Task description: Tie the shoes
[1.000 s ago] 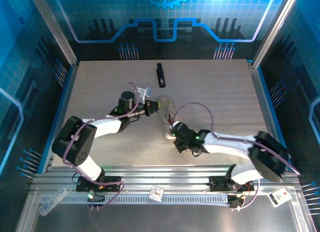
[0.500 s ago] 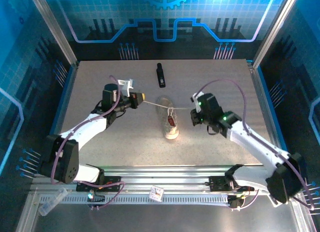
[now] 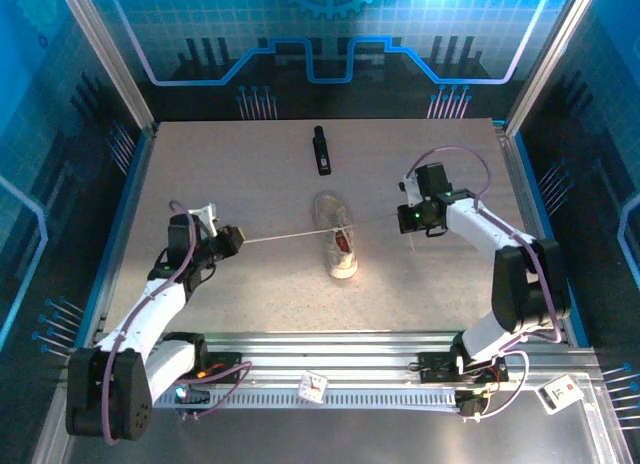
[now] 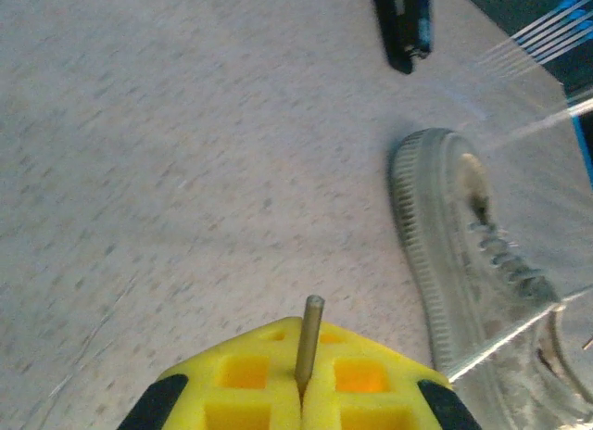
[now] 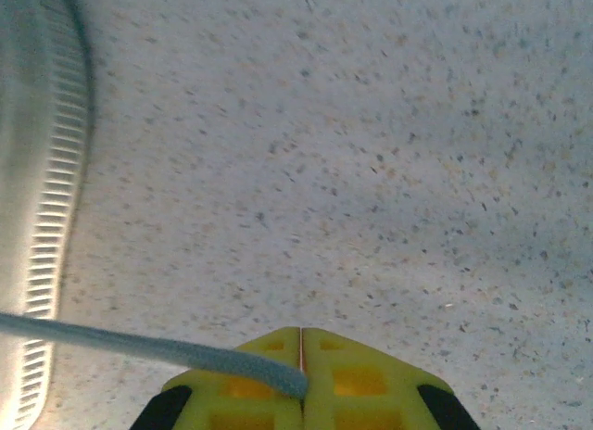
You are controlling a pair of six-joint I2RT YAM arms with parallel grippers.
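Observation:
I will next pull my left gripper farther away from the shoe (image 3: pixel 337 236) and lower it toward the table beside the shoe to let go of the tip of its lace, because that lace is tight.
The off-white shoe (image 3: pixel 337 236) lies mid-table, toe pointing away from the arm bases, its red lining showing. My left gripper (image 3: pixel 233 240) sits to its left, shut on the stiff tip of one lace (image 4: pixel 312 342). My right gripper (image 3: pixel 404 219) sits to the shoe's right, shut on the other lace (image 5: pixel 148 348). Both laces (image 3: pixel 285 234) run taut in a near-straight line from the shoe to the grippers. In the left wrist view the shoe (image 4: pixel 463 254) lies ahead on the right. In the right wrist view its ribbed sole (image 5: pixel 51 170) runs along the left edge.
A slim black bar-shaped object (image 3: pixel 321 150) lies beyond the shoe near the table's far edge, also seen in the left wrist view as the black bar (image 4: pixel 404 22). Metal frame posts and blue walls bound the speckled table (image 3: pixel 200 174).
Both grippers have drawn outward from the shoe. The left one went left and toward the near edge, the right one well to the right and toward the far edge. The laces have stretched out taut.

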